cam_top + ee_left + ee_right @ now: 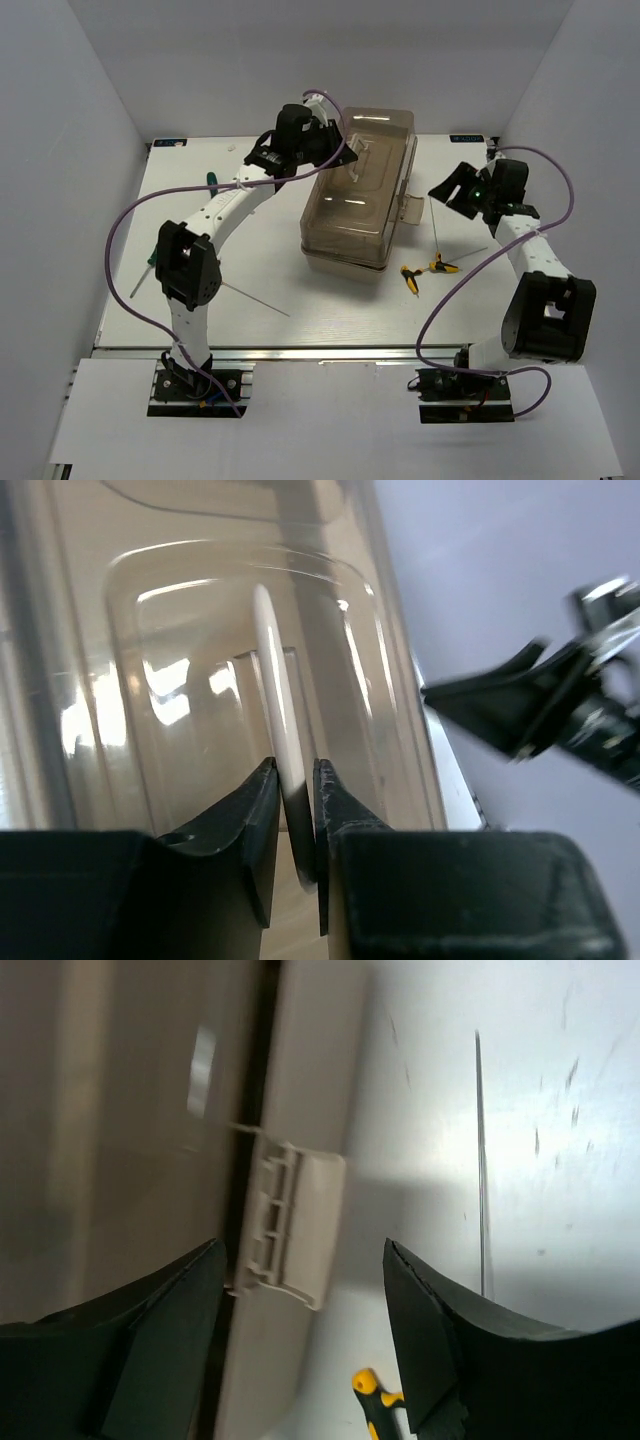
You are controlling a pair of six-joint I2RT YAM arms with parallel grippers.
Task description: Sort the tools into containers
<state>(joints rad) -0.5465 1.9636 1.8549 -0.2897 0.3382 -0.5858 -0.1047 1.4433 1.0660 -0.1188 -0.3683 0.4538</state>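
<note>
The tabletop beside the toolbox is to the left in the top view. My left gripper should next swing up, then down toward it to let go of the lid's handle.
The beige toolbox (350,215) stands mid-table with its translucent brownish lid (190,680) down. My left gripper (335,142) (292,770) is shut on the lid's white handle (278,710). My right gripper (452,190) (300,1250) hangs open at the box's right side, its jaws still short of the flipped-out beige latch (290,1225) (410,208). Yellow-and-black hex keys (425,272) (372,1392) lie right of the box, one thin shaft (481,1160) running away from them. Two green-handled screwdrivers (211,180) (150,262) lie at the left, partly hidden by my left arm.
A thin metal shaft (255,298) lies on the white table (330,310) in front of the left arm. Grey walls close in the table on the left, right and far sides.
</note>
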